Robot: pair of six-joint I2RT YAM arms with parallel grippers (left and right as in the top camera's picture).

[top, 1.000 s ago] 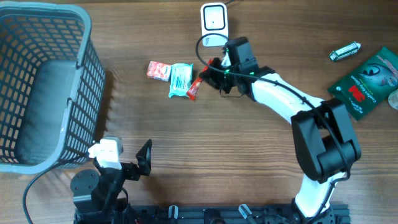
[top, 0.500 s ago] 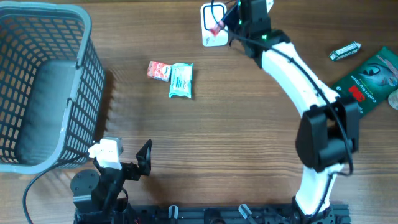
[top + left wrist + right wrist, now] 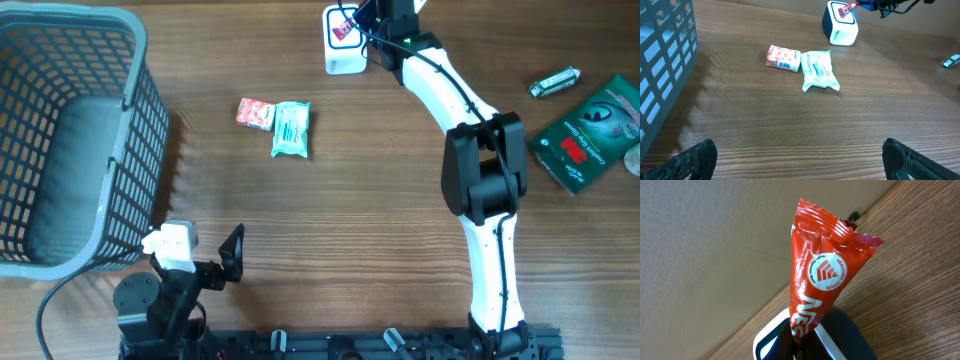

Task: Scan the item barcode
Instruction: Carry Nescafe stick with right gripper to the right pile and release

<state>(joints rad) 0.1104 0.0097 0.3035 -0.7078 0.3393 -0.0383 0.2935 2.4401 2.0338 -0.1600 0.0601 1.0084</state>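
Observation:
The bare wood between silver item and green packet comes next for my right gripper, which first moves off the scanner (image 3: 343, 55) toward the right in the overhead view, then down.
A red sachet (image 3: 820, 275) with white lettering hangs pinched between my right gripper's (image 3: 799, 342) fingers, directly over the white, dark-faced scanner (image 3: 850, 335). From overhead, the sachet (image 3: 345, 29) lies over the scanner (image 3: 343, 55) at the table's far edge, with the right gripper (image 3: 365, 22) just right of it. The left wrist view shows the same sachet (image 3: 844, 9) on top of the scanner (image 3: 840, 30). My left gripper (image 3: 202, 256) rests near the front left, wide open over bare wood (image 3: 802, 162). I cannot make out a barcode.
A grey basket (image 3: 70, 140) fills the left side. A pink packet (image 3: 255, 113) and a teal wipes pack (image 3: 291, 129) lie side by side mid-table. At the right lie a green packet (image 3: 590, 135) and a small silver item (image 3: 555, 82).
My right arm lifted the red sachet away from beside the teal pack and carried it back to the scanner, then stretched further. The left arm has not moved.

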